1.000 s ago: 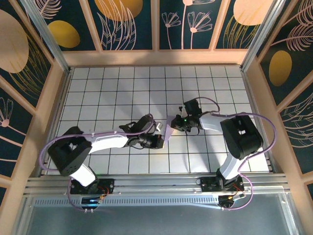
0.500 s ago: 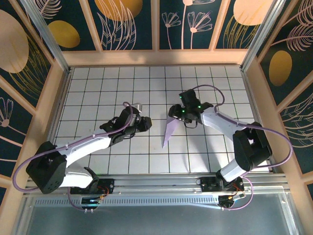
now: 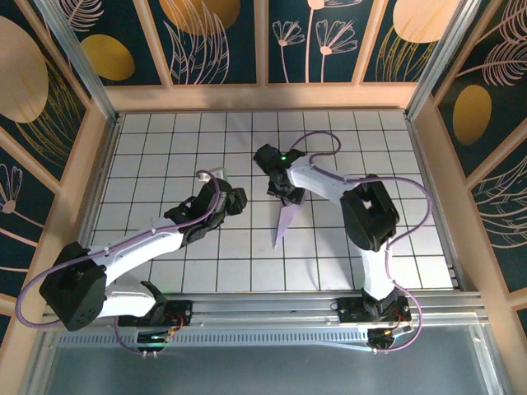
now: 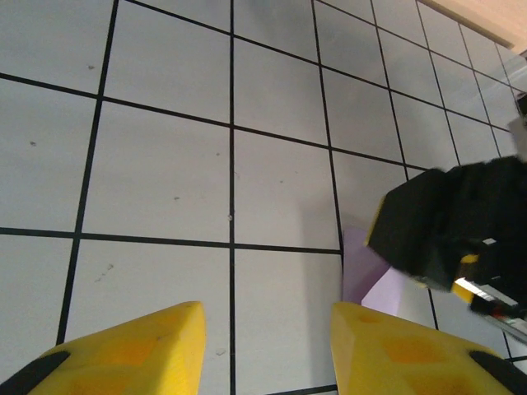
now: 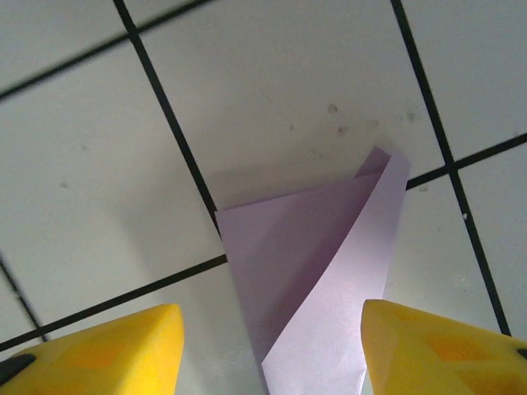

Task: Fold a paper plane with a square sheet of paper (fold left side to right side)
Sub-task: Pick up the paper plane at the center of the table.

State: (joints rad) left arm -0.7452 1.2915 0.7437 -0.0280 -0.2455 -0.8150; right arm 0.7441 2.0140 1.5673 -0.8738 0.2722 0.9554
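Note:
The edge of the plane's curling flap (image 3: 288, 217) (image 5: 328, 329) stands off the paper beneath it, so next my right gripper needs to lower and draw slightly back to close on that flap.
The paper plane (image 3: 286, 222) is a slim lavender dart lying on the white grid table, its point toward the near side and its wide end under my right gripper. The right gripper (image 3: 286, 196) hovers over that wide end, open. In the right wrist view the folded paper (image 5: 313, 263) lies between the yellow fingertips (image 5: 436, 350), with one flap curling up and neither finger touching it. My left gripper (image 3: 238, 198) stands open about one tile left of the plane; in its wrist view a corner of the lavender paper (image 4: 361, 267) shows below the right gripper's black body (image 4: 449, 222).
The white gridded table (image 3: 165, 164) is walled by wooden rails at the back and both sides. Purple cables loop off both arms. A metal rail (image 3: 263, 309) with the arm bases runs along the near edge.
Both grippers have opened and let go of the paper. The left gripper drew back to the left. The right gripper swung left to the plane's far end. The plane now lies flat.

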